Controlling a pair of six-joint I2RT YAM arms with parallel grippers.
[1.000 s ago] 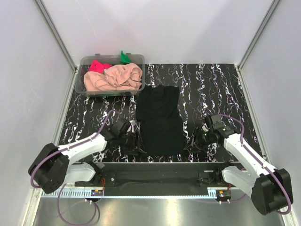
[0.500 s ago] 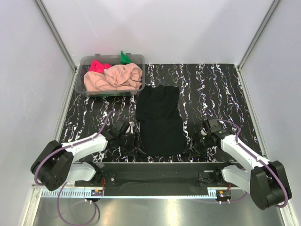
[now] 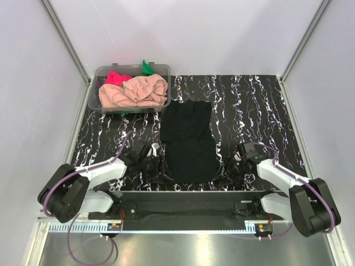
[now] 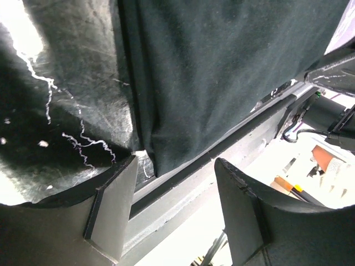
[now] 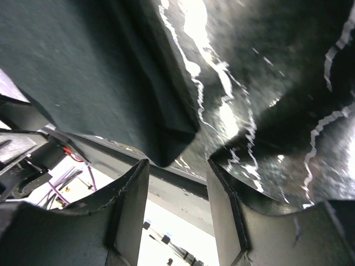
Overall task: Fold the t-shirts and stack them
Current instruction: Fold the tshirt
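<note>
My right gripper will next slide to the left in the top view onto the black t-shirt's folded corner (image 3: 215,180) (image 5: 173,146), because the corner is just past the open fingers on that side.
A large black t-shirt (image 3: 188,141) lies flat as a long folded panel in the middle of the table. My left gripper (image 3: 162,174) sits low at its near left corner, jaws open, and the corner (image 4: 161,158) lies just ahead of the gap with nothing between the fingers (image 4: 113,205). My right gripper (image 3: 225,174) is at the near right corner, also open, with the folded corner (image 5: 169,147) just beyond its fingertips (image 5: 132,199). The peach-pink t-shirt (image 3: 136,91), bright pink-red t-shirt (image 3: 115,77) and green t-shirt (image 3: 147,67) are bunched in the tub.
A clear plastic tub (image 3: 94,98) stands at the back left of the black marbled table (image 3: 249,105). The table's near edge and a metal rail (image 4: 222,152) run right behind both grippers. White walls enclose the sides and back.
My right gripper has moved nearer and leftward to the black t-shirt's near right corner, its jaws opening wider. The left gripper has dipped slightly lower.
</note>
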